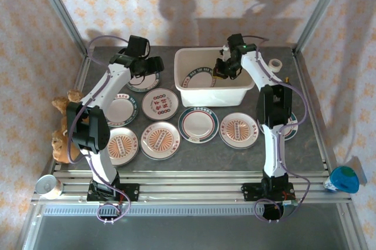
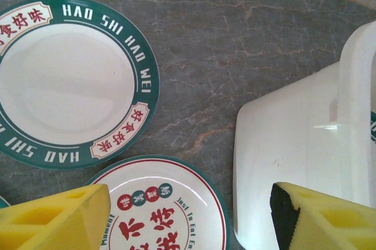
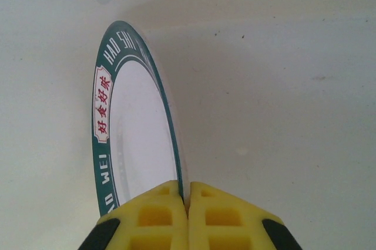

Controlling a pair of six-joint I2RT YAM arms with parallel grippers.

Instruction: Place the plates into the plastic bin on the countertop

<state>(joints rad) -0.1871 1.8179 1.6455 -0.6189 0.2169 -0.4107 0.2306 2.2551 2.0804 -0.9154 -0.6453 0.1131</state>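
My right gripper eases down and toward the bin's side nearer my left gripper next. It then releases the plate's rim over the bin's bottom, since the plate already hangs inside.
My right gripper [image 3: 187, 198] is shut on the rim of a teal-rimmed plate [image 3: 138, 127], held on edge inside the white plastic bin [image 3: 282, 85]. From above, that plate [image 1: 200, 77] tilts within the bin [image 1: 189, 96] below the right gripper [image 1: 226, 69]. My left gripper [image 1: 147, 65] hangs open over the back left of the countertop [image 1: 194, 153]. Its yellow fingers [image 2: 59, 220] stand wide apart above a red-character plate [image 2: 158, 209], beside another teal-rimmed plate [image 2: 64, 80] and the bin's outer wall [image 2: 294, 162]. Several more plates lie in front, such as a teal one [image 1: 198, 122] and an orange one [image 1: 238, 129].
A white tape roll [image 1: 274, 63] lies at the back right. A plate edge [image 1: 292, 128] shows under the right arm. Toy bears [image 1: 61, 121] sit off the left edge, a metal can [image 1: 47, 185] and a blue object [image 1: 343, 178] rest by the front rail.
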